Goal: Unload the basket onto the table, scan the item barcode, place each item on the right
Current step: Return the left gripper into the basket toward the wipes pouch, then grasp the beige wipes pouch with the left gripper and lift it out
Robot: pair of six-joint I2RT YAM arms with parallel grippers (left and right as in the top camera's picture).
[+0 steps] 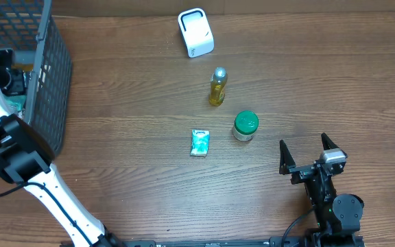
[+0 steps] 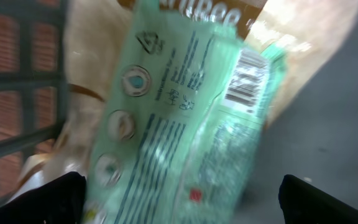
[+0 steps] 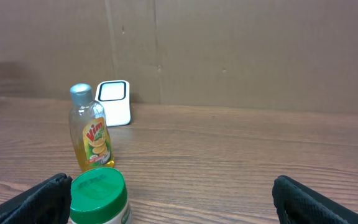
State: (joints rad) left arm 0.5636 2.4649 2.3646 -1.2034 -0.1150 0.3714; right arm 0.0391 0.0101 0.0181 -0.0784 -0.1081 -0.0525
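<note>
I will next lower my left gripper's open fingers deeper into the basket (image 1: 50,75) and close them across the width of the pale green packet, which lies below, framed between them.
In the left wrist view a pale green packet (image 2: 179,124) fills the frame, blurred, with a barcode (image 2: 244,78) near its upper right. My left gripper (image 2: 179,200) hangs open just over it, one finger on each side, and it holds nothing. The packet lies on tan bags inside the grey basket (image 1: 50,75). My right gripper (image 1: 303,143) stands open and empty at the table's lower right, just right of a green-lidded jar (image 1: 245,126). The white scanner (image 1: 196,32) stands at the back centre.
A yellow bottle (image 1: 217,87) stands between the scanner and the jar. A small green packet (image 1: 199,143) lies left of the jar. The basket's mesh wall (image 2: 17,81) rises close on the left of my left gripper. A cardboard wall (image 3: 229,50) backs the table.
</note>
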